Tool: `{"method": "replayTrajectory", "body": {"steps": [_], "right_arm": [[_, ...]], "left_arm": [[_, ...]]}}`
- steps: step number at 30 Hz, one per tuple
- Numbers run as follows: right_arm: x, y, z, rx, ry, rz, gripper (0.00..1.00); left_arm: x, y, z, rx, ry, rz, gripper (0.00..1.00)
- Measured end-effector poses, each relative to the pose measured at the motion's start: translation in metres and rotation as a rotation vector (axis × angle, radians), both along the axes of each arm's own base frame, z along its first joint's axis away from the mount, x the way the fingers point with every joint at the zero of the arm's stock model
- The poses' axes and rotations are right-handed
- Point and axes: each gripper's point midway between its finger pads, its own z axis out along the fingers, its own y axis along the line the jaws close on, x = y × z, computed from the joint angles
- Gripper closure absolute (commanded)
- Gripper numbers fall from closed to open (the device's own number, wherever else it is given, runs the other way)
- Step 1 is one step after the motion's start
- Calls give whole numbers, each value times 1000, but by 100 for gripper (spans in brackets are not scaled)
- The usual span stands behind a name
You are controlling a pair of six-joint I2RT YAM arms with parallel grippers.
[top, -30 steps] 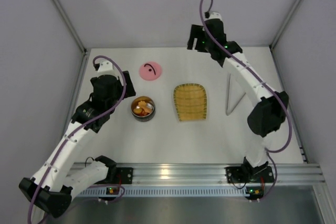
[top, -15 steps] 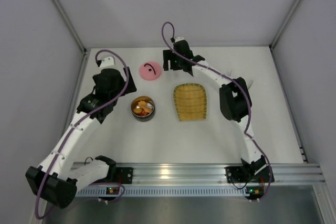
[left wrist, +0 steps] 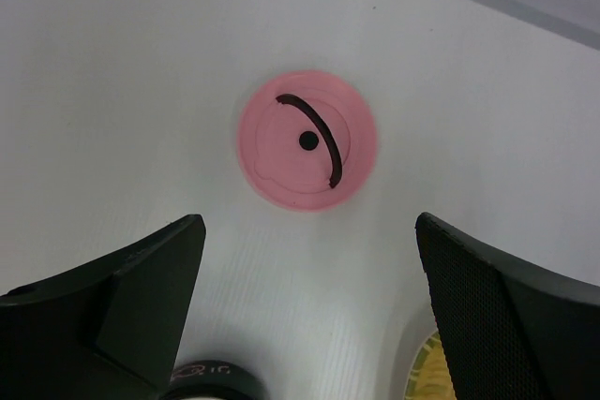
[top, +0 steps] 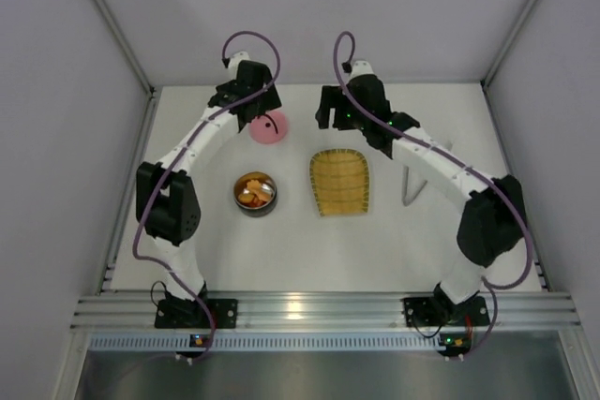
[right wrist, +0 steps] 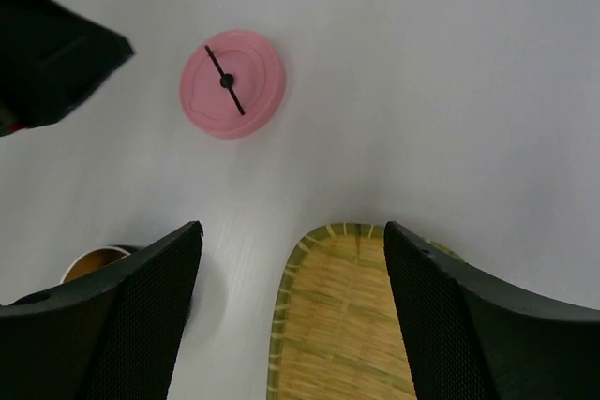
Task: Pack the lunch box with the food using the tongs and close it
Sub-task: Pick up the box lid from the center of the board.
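The thin black handle is below the robot's left gripper, which will next lower its open fingers around the near half of the handle, where it arches clear of the pink lid [top: 270, 128].
The steel lunch box [top: 255, 193] stands left of centre with orange and yellow food [top: 252, 194] inside it. Its pink lid [top: 270, 128] lies flat on the table behind it, apart from it. My left gripper [top: 251, 110] hovers open just above and behind the lid; in the left wrist view the lid [left wrist: 307, 140] lies ahead of the empty gripper [left wrist: 309, 227]. My right gripper [top: 337, 119] hangs open over the far end of the yellow tray. The white tongs [top: 409, 192] lie right of the tray, partly under the right arm.
The yellow woven tray [top: 339, 182] lies in the middle with nothing on it, and its far end [right wrist: 347, 325] shows between my right fingers. From the right wrist I also see the lid [right wrist: 232, 83] and the lunch box rim [right wrist: 94, 259]. Booth walls stand on three sides.
The left arm swung from beside the lunch box to the back, over the pink lid. The right gripper moved left toward the lid, then drew back to the tray's far end.
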Motion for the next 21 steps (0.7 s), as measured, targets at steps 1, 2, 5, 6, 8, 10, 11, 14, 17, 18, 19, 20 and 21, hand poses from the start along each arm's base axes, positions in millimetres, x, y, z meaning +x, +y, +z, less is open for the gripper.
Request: {"method": "replayTrajectory", "body": {"steps": [1,2,5,6,8,10,11,14,17,18,19,20,21], "right_arm": [[-9,-6,11,16,-16,-5,23],[-18,-12,22,27,-31,-10,23],[-40,-27,47,66,-77,-19,23],[-48,-32,50,74,-86,-20,23],[-63,-42,49,76,-87,-22,23],[-75,-49,47,78,-85,-24,23],[-80,-53,45,77,-82,-25,23],[-92,-61,42,75,-82,-27,22],[-101,-68,43,73,-87,-30,22],[-103,-69,45,74,-91,-31,22],[-104,-71,47,73,-98,-32,22],[-104,-71,49,74,-103,-32,22],[-105,-72,50,76,-108,-34,22]], "left_arm": [[7,-2,-11,5,17,8,1],[16,-5,-24,12,39,16,1],[45,-15,-51,13,67,34,2],[50,-17,-66,19,88,37,2],[58,-20,-83,21,107,45,2],[67,-23,-91,17,110,56,3],[72,-24,-93,11,106,62,4],[84,-28,-95,-12,87,84,8],[87,-30,-99,-30,85,102,13],[88,-30,-101,-33,87,110,14],[89,-30,-102,-36,88,117,15],[89,-29,-104,-39,90,124,16],[88,-28,-108,-37,99,132,19]]}}
